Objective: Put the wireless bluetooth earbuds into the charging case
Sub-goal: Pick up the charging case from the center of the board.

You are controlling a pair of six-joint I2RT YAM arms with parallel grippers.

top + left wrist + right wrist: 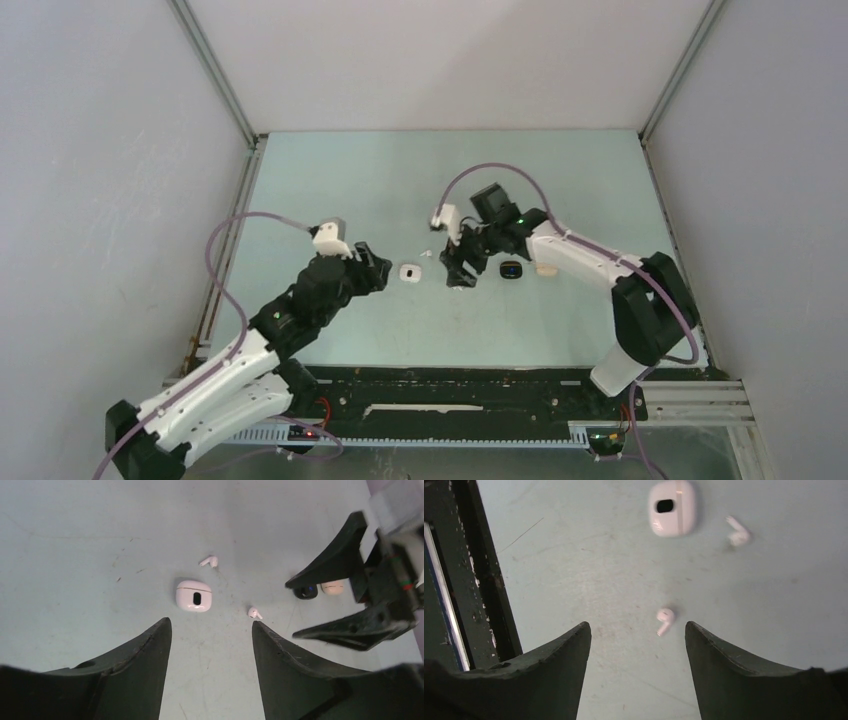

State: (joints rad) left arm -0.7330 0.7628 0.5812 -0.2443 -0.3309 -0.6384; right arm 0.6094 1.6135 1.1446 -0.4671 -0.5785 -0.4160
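Note:
Both earbuds are outside the white case. I will next move my left gripper to the right in the top view, toward my right gripper, onto the white case's body (410,274) (192,601).
A white charging case (409,271) with a dark oval spot lies mid-table; it shows in the left wrist view (193,596) and the right wrist view (672,507). One white earbud (210,561) lies just beyond it, also in the right wrist view (738,531). A second white earbud (254,612) lies between the case and my right gripper (460,275), just ahead of its open jaws (664,620). My left gripper (378,270) is open and empty, close to the case's left side. No black earbuds show.
A black case (511,270) and a cream case (545,269) lie side by side right of my right gripper, partly behind its fingers in the left wrist view (305,591). A dark rail (484,570) runs along the table's near edge. Grey walls enclose the table.

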